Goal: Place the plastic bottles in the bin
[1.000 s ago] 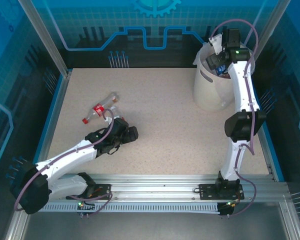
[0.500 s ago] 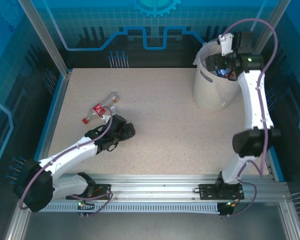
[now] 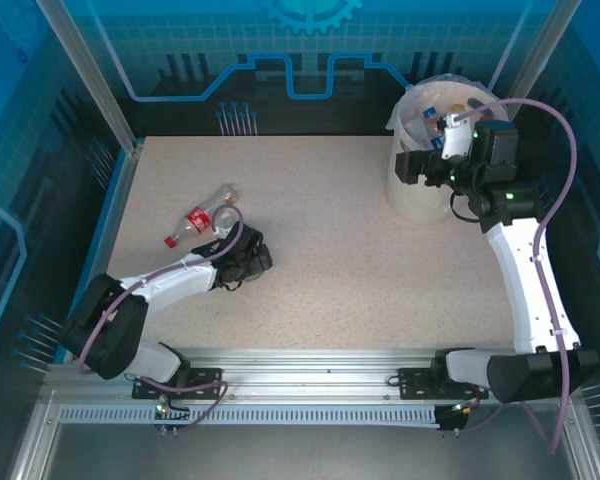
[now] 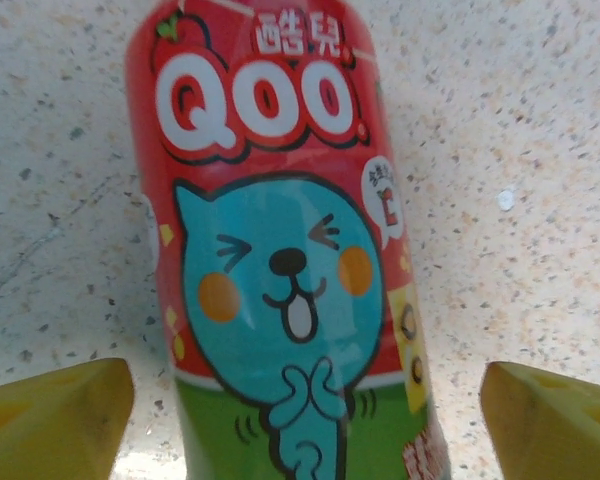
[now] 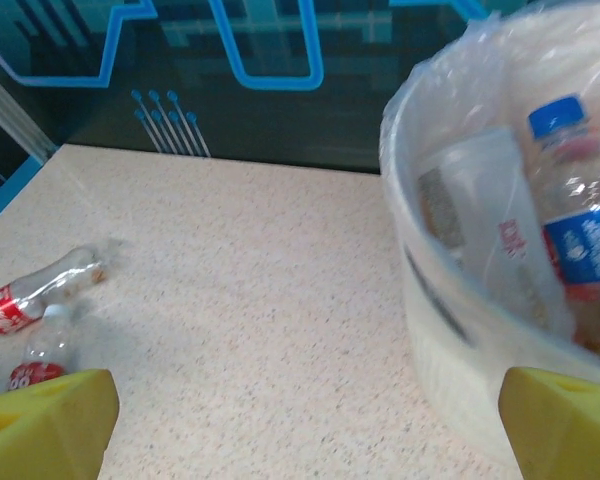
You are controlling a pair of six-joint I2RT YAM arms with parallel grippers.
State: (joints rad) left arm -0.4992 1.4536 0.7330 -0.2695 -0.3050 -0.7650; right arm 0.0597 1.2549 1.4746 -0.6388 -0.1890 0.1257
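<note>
My left gripper is on either side of the bottle's label, so next I need to move my right gripper from the bin across the table onto the bottle's clear shoulder.
A colourful-labelled bottle, red and green with a blue cartoon face, lies on the table between the fingers of my left gripper. That gripper is open, with a gap on each side of the bottle. From above, the left gripper sits just right of a red-labelled bottle. Two red-labelled bottles lie side by side. The white bin stands at the back right and holds a blue-capped bottle among others. My right gripper hangs open and empty by the bin's left rim.
Blue walls and a metal rail frame the speckled table. Open table surface lies between the loose bottles on the left and the bin on the right. A clear bag liner spills over the bin's rim.
My right gripper has drawn back from over the bin to its left side, and its arm has swung outward. The left gripper has edged slightly closer to the bottles.
</note>
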